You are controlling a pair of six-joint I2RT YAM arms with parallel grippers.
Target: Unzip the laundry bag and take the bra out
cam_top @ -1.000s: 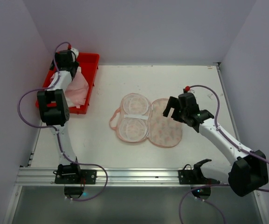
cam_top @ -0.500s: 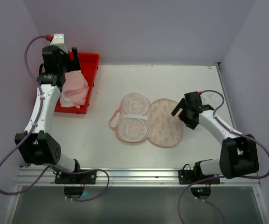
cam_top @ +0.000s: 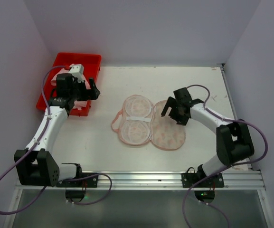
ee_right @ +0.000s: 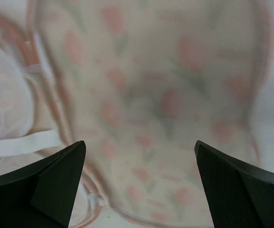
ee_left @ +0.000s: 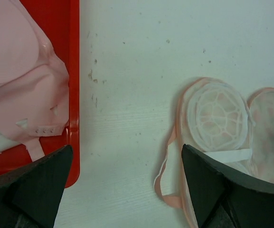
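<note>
The right gripper crosses the printed half of the laundry bag to its outer pink edge point(cam_top: 184, 129) point(ee_right: 259, 97) opposite the mesh cups next. Its open fingers stand over flat print inside that edge.
The laundry bag point(cam_top: 169, 127) lies unzipped and spread flat in two halves mid-table. Its left half point(cam_top: 136, 119) shows white mesh cups and a white band; its right half is cream with pink print. My right gripper point(cam_top: 174, 110) hovers open and empty over the printed half point(ee_right: 170, 95). The bra point(ee_left: 18, 80), plain pale pink with straps, lies in the red tray point(cam_top: 80, 59); in the top view my left arm hides most of it. My left gripper point(cam_top: 91, 90) is open and empty over the tray's right edge point(ee_left: 74, 71), with the bag point(ee_left: 217, 118) to its right.
Purple walls close in the table at the back and both sides. The tray stands in the far left corner. A metal rail with both arm bases runs along the near edge point(cam_top: 137, 179). A loose pink strap loop point(ee_left: 167, 166) sticks out from the bag's left side.
My left gripper has risen from above the tray's back and moved right, toward the tray's right edge. My right gripper has come down over the bag's printed half.
</note>
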